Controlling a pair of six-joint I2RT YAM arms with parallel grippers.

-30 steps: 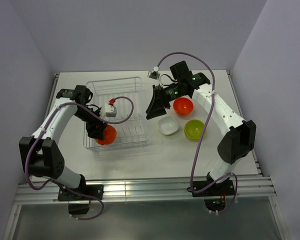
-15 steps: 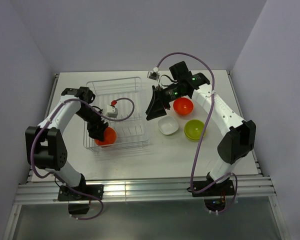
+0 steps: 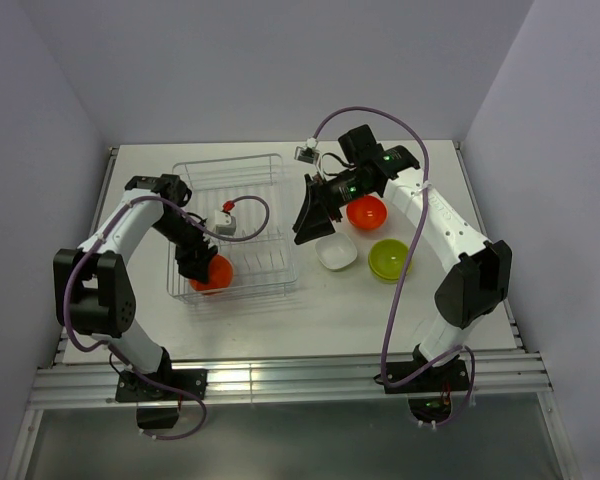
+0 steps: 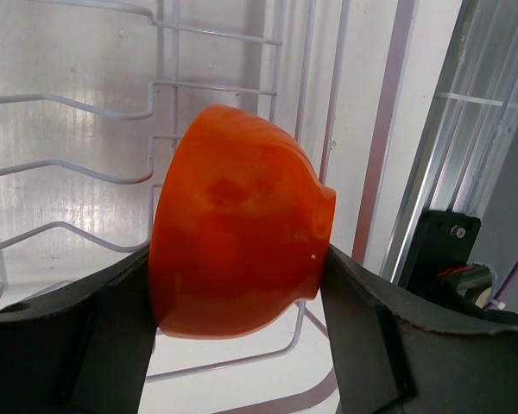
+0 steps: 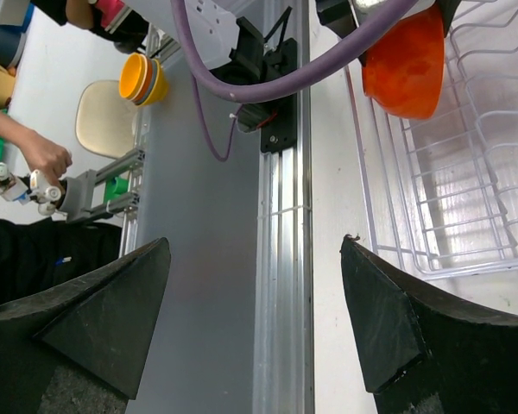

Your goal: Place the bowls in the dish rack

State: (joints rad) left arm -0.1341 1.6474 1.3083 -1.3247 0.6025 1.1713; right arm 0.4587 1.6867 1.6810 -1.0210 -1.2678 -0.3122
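Observation:
The second orange-red bowl is below my right gripper, to the gripper's right in the top view. My right gripper should move across next and go down onto the second bowl's rim farthest from the rack.
My left gripper (image 3: 204, 270) is shut on an orange-red bowl (image 3: 215, 272), held on its side over the near end of the wire dish rack (image 3: 250, 170). In the left wrist view the bowl (image 4: 237, 224) sits between both fingers above the rack's wire rows (image 4: 86, 168). My right gripper (image 3: 310, 222) is open and empty, held above the table just right of the rack. A second orange-red bowl (image 3: 367, 211), a white squarish bowl (image 3: 337, 253) and a lime green bowl (image 3: 388, 259) sit on the table to its right. The right wrist view shows the held bowl (image 5: 406, 65) and the rack (image 5: 466, 190).
A small white camera with a red plug is mounted on the left arm's wrist over the rack. The aluminium rail (image 3: 280, 375) runs along the table's near edge. Grey walls close in on left, back and right.
My left gripper has shifted slightly with the orange-red bowl over the rack's near end, and the left arm's elbow swung. The right arm has barely moved.

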